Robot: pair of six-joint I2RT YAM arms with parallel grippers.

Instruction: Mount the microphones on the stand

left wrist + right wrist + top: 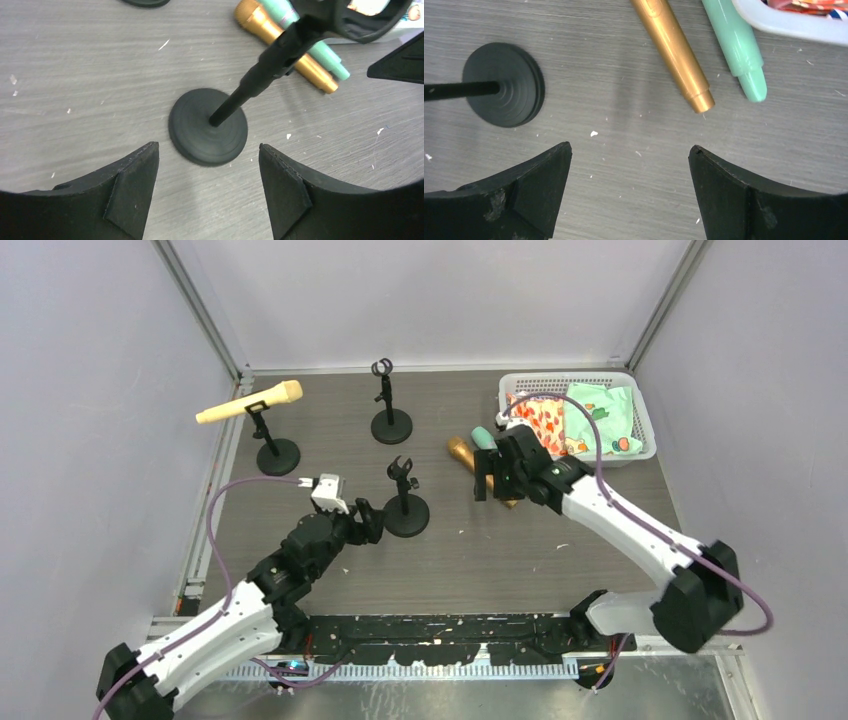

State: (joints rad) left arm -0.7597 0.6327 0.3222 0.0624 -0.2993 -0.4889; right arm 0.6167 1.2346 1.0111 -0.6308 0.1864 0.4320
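I should move my right gripper outward and down onto the golden-brown microphone's upper handle (471,466) next, and turn it to match the slant of the handle.
The cream-yellow microphone (250,402) sits clipped in the left stand (277,455). The back stand (391,425) and the front stand (406,515) have empty clips. The golden-brown microphone (462,452) and the mint-green microphone (483,437) lie side by side on the table, partly hidden under my right gripper (495,485). That gripper (630,147) is open and empty, hovering just short of the golden-brown (671,50) and mint-green (736,45) handle ends. My left gripper (366,521) is open and empty just left of the front stand's base (208,126), its fingertips (145,165) apart.
A white basket (640,410) holding patterned cloth stands at the back right, close to the mint-green microphone; its rim (794,27) shows in the right wrist view. Grey walls enclose the table on three sides. The front stand's base (504,84) lies left of my right gripper.
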